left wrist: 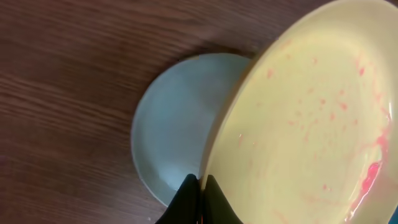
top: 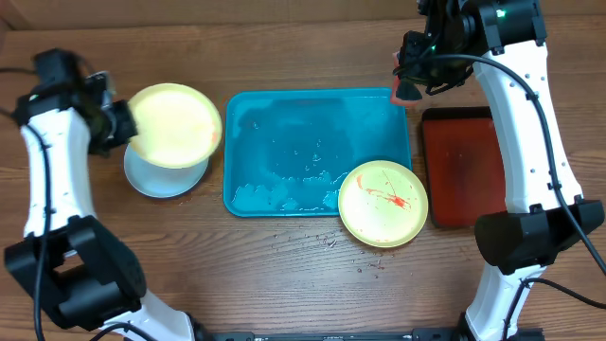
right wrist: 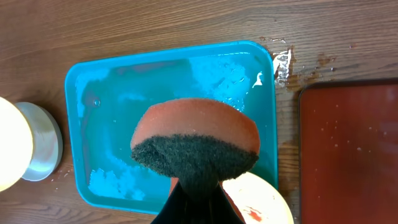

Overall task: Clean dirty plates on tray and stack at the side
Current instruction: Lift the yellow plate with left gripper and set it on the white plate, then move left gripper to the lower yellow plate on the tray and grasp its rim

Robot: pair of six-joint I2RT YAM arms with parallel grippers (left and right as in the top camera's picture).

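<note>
The light blue plate (top: 163, 177) (left wrist: 174, 130) lies below with its near edge uncovered, so next my left gripper should move back and down to it and release the yellow plate there.
My left gripper (top: 123, 121) is shut on the rim of a pale yellow-green plate (top: 173, 125), holding it tilted above a light blue plate (top: 163, 177) that lies on the table left of the tray. In the left wrist view the fingertips (left wrist: 200, 183) pinch the yellow plate (left wrist: 311, 124), which carries faint pink smears, over the blue plate (left wrist: 174, 130). A second yellow plate (top: 383, 203) with red sauce lies across the front right corner of the turquoise tray (top: 284, 123). My right gripper (top: 407, 87) hovers over the tray's back right corner, shut on an orange sponge (right wrist: 196, 140) with a dark scouring face.
Foamy water sits in the turquoise tray (right wrist: 168, 81), mostly along its front. A dark red tray (top: 464, 166) lies right of it, and drops of water spot the wood near the tray's corner. The right arm's base stands at the front right.
</note>
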